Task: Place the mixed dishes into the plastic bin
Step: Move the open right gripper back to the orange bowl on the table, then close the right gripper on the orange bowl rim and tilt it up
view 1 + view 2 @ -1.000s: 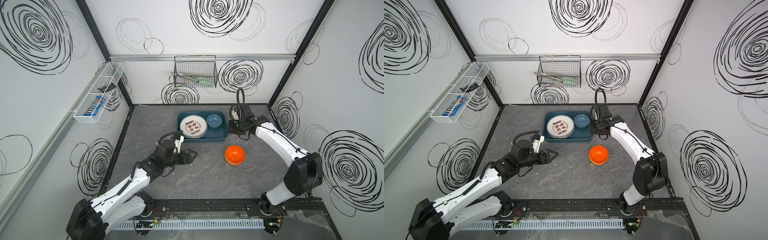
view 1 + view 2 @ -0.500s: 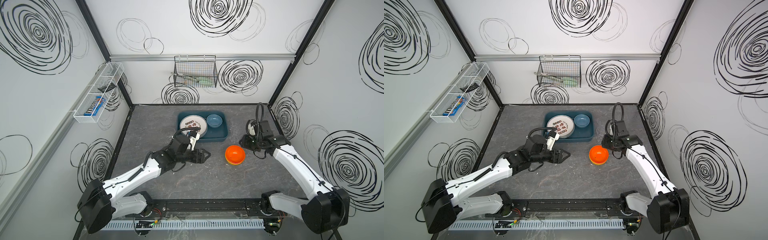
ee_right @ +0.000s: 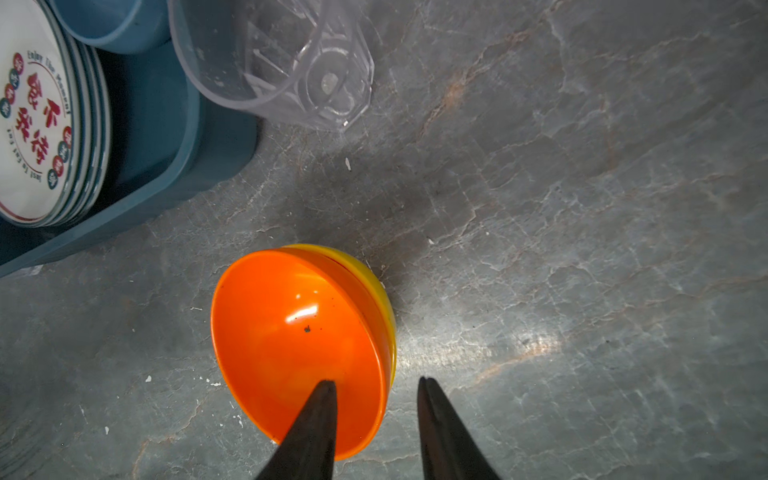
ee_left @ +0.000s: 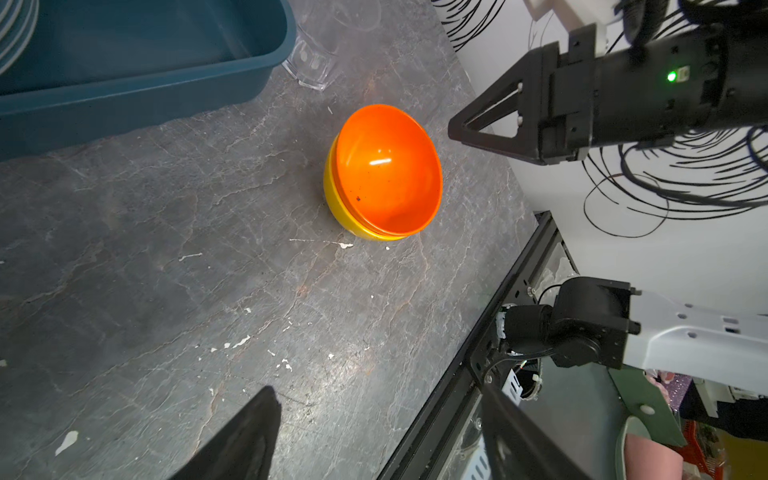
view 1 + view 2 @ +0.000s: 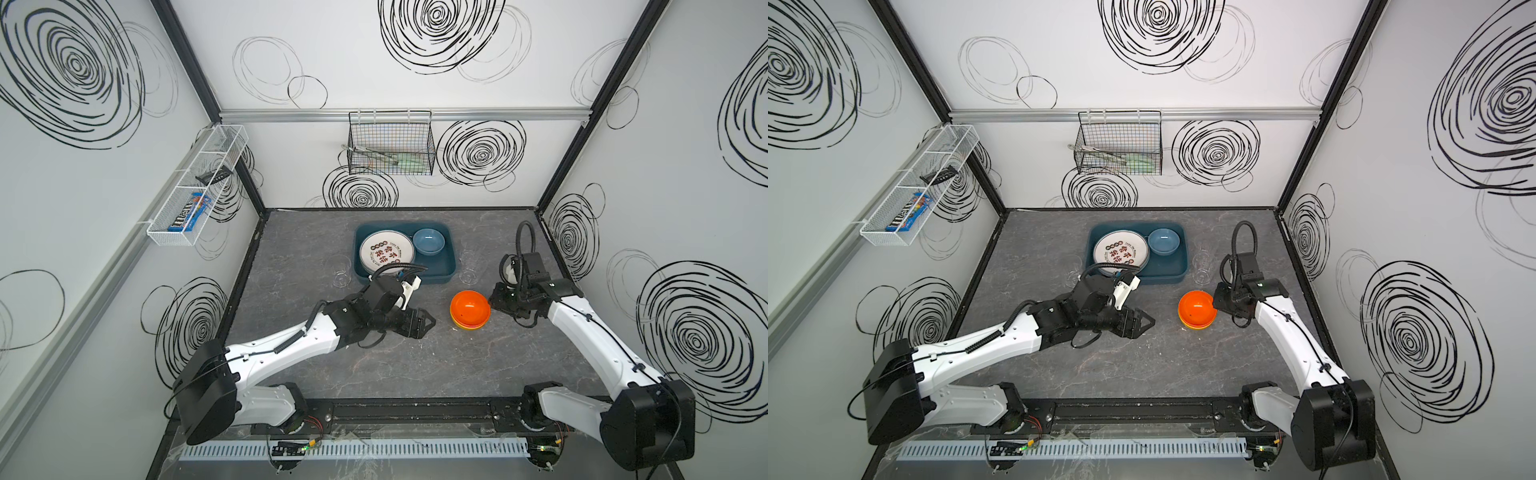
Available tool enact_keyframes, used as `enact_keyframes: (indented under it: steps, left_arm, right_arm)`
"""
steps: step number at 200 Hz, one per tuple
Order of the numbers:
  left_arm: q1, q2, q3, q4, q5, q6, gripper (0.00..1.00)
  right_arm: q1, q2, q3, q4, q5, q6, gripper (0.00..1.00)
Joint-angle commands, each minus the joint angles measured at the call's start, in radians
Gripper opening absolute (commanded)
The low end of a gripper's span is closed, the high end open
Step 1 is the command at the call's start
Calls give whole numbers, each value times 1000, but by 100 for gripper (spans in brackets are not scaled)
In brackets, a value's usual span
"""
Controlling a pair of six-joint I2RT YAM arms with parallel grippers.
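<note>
Next, my right gripper goes down onto the nearest part of the orange bowl's rim [image 5: 488,310] [image 3: 385,392], just below it, and closes. The open fingers point astride the bowl's rim.
An orange bowl [image 5: 468,307] nested in a yellow bowl [image 4: 345,212] sits upright on the table in front of the plastic bin [image 5: 449,266]. The bin holds stacked white plates [image 5: 386,252] and a blue bowl [image 5: 429,241]. My right gripper [image 3: 376,380] is open at the bowls' right side. It straddles the orange bowl's [image 3: 291,332] rim, one finger over the inside and one outside. My left gripper [image 5: 430,322] is open and empty, low over the table just left of the bowls. A clear cup [image 5: 467,266] stands right of the bin, another clear cup [image 5: 341,270] left of it.
A black wire basket [image 5: 390,143] hangs on the back wall and a white mesh shelf [image 5: 195,187] on the left wall. The black rail [image 5: 415,411] runs along the table's front edge. Bare table lies in front of both arms.
My right gripper drew back from the bin's right side and came down to the orange bowl's right rim. My left gripper travelled right toward the bowls, still open.
</note>
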Motion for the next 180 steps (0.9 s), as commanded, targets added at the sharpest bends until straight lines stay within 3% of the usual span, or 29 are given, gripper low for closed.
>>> enact_keyframes:
  steps: [1,110,180]
  left_arm:
    - [-3,5,24,18,-27,18,80]
    - [10,-17,-30,57,-23,-15,80]
    - [17,-30,-57,75,-17,-31,80]
  right_arm:
    - [-6,41,-13,-31,-18,18,36]
    - [-5,92,-40,6,-37,16,30]
    - [-4,115,-42,20,-54,6,21]
